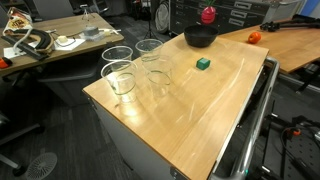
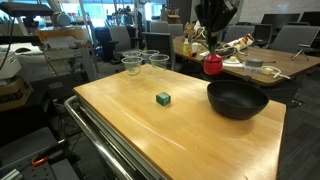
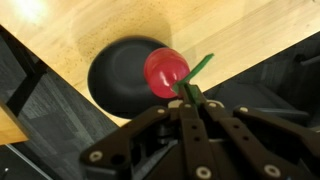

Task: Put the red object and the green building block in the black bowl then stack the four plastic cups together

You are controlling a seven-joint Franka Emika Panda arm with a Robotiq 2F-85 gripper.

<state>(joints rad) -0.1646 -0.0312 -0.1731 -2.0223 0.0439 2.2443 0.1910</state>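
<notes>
The red object hangs above the black bowl [image 1: 200,38] near its rim. The gripper moves down toward the bowl's open middle next and releases the stem there.
My gripper [image 3: 190,98] is shut on the green stem of the red object [image 3: 165,70], a small round red toy. It hangs above the black bowl [image 3: 112,78], near its rim. Both exterior views show the red object [image 1: 208,14] [image 2: 213,66] held over the wide black bowl [image 1: 200,38] [image 2: 238,99] at the table's corner. The green building block [image 1: 203,63] [image 2: 162,98] lies on the wooden tabletop, apart from the bowl. Several clear plastic cups [image 1: 121,78] [image 2: 132,63] stand upright in a group at the other end of the table.
An orange-red ball [image 1: 254,37] lies on a neighbouring wooden table behind the bowl. Cluttered desks [image 2: 255,65] and office chairs surround the table. A metal cart frame [image 1: 255,120] runs along the table's side edge.
</notes>
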